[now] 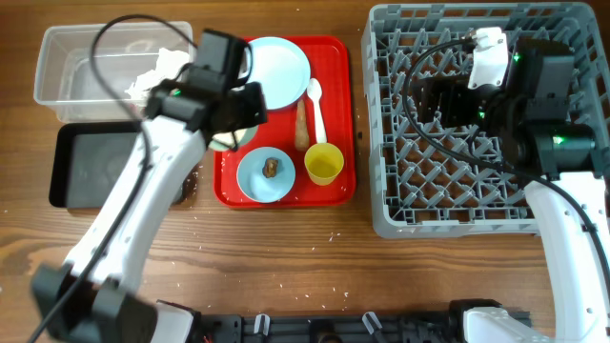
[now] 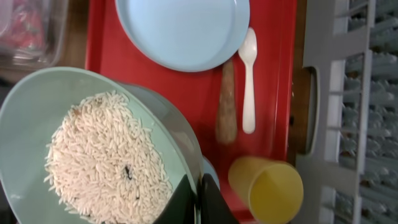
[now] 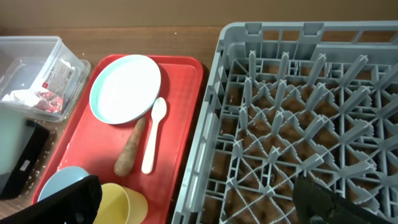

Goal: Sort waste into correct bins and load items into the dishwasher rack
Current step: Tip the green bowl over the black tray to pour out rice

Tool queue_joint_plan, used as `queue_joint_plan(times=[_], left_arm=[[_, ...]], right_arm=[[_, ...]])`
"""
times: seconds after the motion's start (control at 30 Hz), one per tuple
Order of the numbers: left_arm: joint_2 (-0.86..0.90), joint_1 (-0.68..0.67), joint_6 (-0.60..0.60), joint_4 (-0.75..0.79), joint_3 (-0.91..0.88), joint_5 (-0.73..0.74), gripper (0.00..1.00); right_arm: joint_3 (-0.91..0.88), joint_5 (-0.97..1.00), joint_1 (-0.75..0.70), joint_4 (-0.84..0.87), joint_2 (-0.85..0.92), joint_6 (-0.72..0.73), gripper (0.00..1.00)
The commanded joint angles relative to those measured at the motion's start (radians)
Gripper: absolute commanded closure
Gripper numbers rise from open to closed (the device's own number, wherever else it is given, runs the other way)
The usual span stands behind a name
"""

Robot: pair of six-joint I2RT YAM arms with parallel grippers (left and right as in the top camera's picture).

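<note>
My left gripper tips its bowl over the black tray next, then lowers it onto the red tray beside the plate and lets go, because the bowl holds rice (image 2: 106, 155).
My left gripper (image 2: 199, 200) is shut on the rim of the pale green bowl (image 2: 37, 118), which holds white rice (image 2: 106, 155). In the overhead view the left gripper (image 1: 238, 119) holds that bowl (image 1: 227, 141) at the left edge of the red tray, mostly hidden by the arm. On the tray lie the pale blue plate (image 1: 278, 72), white spoon (image 1: 316, 107), brown stick (image 1: 301, 124), yellow cup (image 1: 324, 164) and small blue bowl (image 1: 263, 176) with a brown lump (image 1: 271, 167). My right gripper (image 1: 431, 97) is open and empty above the grey rack (image 1: 477, 217).
The clear tub (image 1: 67, 59) at the back left holds a crumpled napkin (image 1: 157, 71) and a red wrapper (image 3: 53, 78). The black tray (image 1: 95, 170) lies in front of it. The red serving tray (image 1: 338, 114) sits between the bins and the rack. Rice grains are scattered on the table front.
</note>
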Motion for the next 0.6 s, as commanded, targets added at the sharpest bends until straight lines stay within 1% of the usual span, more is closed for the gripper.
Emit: queue_joint_plan(times=[0.0,0.03,0.07,0.13,0.17,0.2,0.23,0.27,0.33,0.47,0.5,0.57], left_arm=[[-0.087,0.134,0.096,-0.085,0.018,0.241,0.96],[-0.087,0.175,0.133,-0.103,0.018,0.313,0.96],[-0.084,0.268,0.186,-0.156,0.016,0.397,0.96],[-0.077,0.405,0.267,-0.198,0.003,0.452,0.96],[-0.070,0.468,0.332,-0.201,-0.013,0.517,0.96],[-0.054,0.561,0.386,-0.200,-0.036,0.600,0.96],[-0.042,0.602,0.412,-0.199,-0.047,0.639,0.96],[-0.014,0.698,0.443,-0.184,-0.075,0.694,0.96],[0.035,0.806,0.480,-0.147,-0.122,0.758,0.96],[0.184,0.956,0.582,-0.100,-0.188,0.940,0.96],[0.215,0.972,0.597,-0.096,-0.190,0.966,0.96],[0.308,1.014,0.607,-0.064,-0.190,1.086,0.96]], right_arm=[[0.022,-0.020,0.000,0.003,0.010,-0.002,0.00],[0.022,-0.020,0.000,0.003,0.010,-0.002,0.00],[0.022,-0.020,0.000,0.003,0.010,-0.002,0.00],[0.022,-0.021,0.000,0.003,0.010,-0.002,0.00],[0.022,-0.020,0.000,0.004,0.010,-0.002,0.00],[0.022,-0.020,0.000,0.004,0.010,-0.002,0.00],[0.022,-0.020,0.000,0.004,0.010,-0.002,0.00],[0.022,-0.020,0.000,0.004,0.010,-0.002,0.00],[0.022,-0.020,0.000,0.004,0.010,-0.002,0.00],[0.022,-0.021,0.000,0.004,0.010,-0.002,0.00],[0.022,-0.021,0.000,0.004,0.010,-0.002,0.00],[0.022,-0.021,0.000,0.004,0.010,0.016,0.00]])
